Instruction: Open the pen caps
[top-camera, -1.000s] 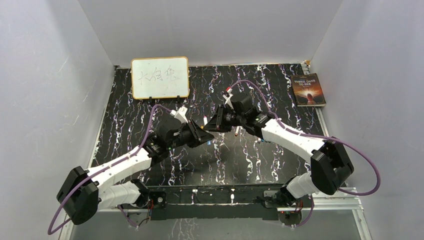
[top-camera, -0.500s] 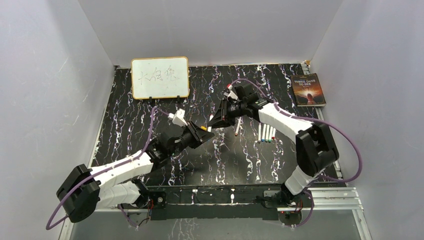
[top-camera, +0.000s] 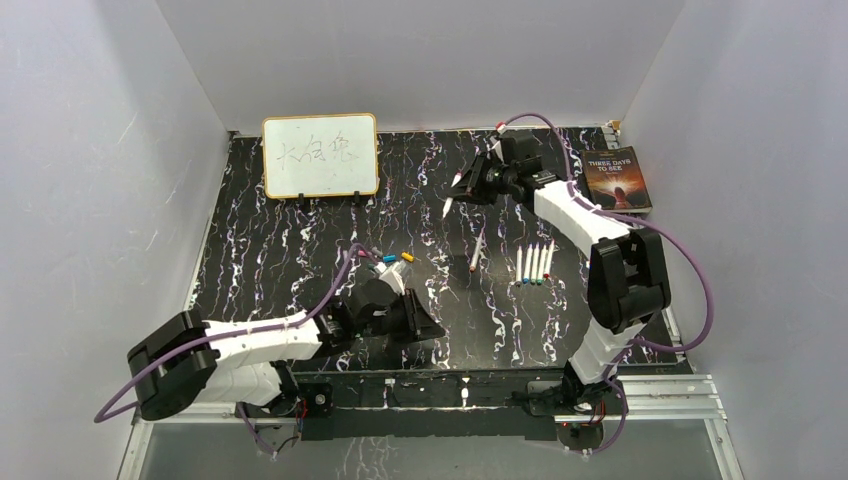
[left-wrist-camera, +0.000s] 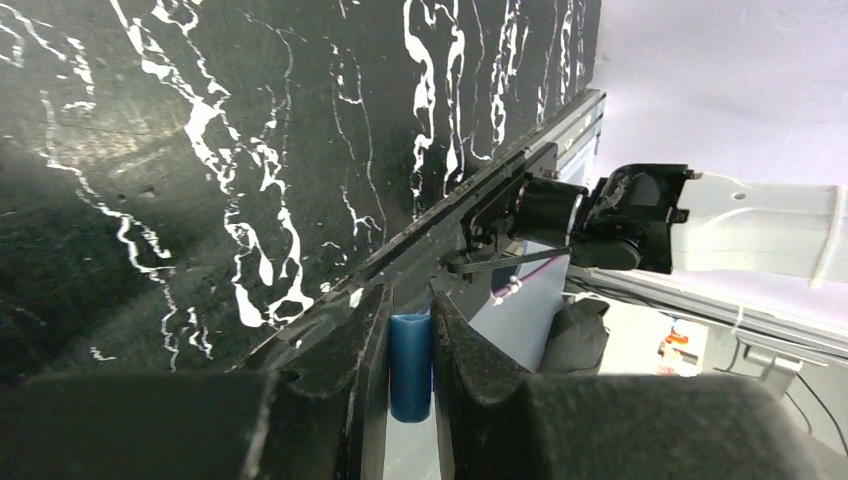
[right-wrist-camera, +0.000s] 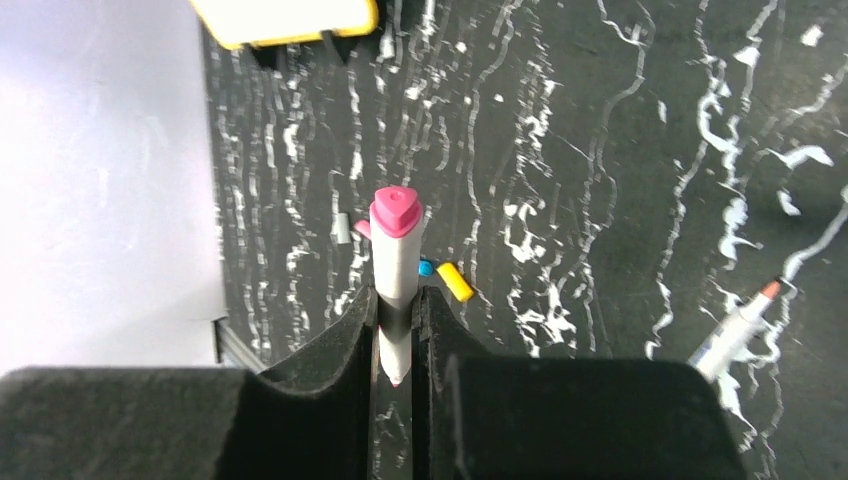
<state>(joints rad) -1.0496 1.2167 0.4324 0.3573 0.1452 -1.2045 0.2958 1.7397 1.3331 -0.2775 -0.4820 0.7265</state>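
Note:
The bare tabletop beside the row of pens is below and back from my right gripper. I will lower my right gripper back there next and release the white pen (top-camera: 450, 200).
A short dark blue pen cap (left-wrist-camera: 411, 365) is pinched between the jaws of my left gripper (left-wrist-camera: 410, 300), which sits low near the table's front edge (top-camera: 432, 328). Far back on the right, my right gripper (top-camera: 468, 186) is shut on a white pen (right-wrist-camera: 397, 262) with a pink end; that pen (top-camera: 450, 200) hangs above the table. Several pens (top-camera: 534, 263) lie in a row at the right, and one orange-tipped pen (top-camera: 477, 250) lies apart. Loose caps lie mid-table: a yellow one (top-camera: 406, 257) and a blue one (top-camera: 389, 259).
A framed whiteboard (top-camera: 320, 155) stands at the back left. A dark book (top-camera: 616, 180) lies at the back right. The metal rail (top-camera: 470, 385) with both arm bases runs along the near edge. White walls close in the table's sides.
The grippers, close together mid-table a second ago, have pulled apart. My left gripper has drawn back toward the front edge; my right has swung to the back right with the pen.

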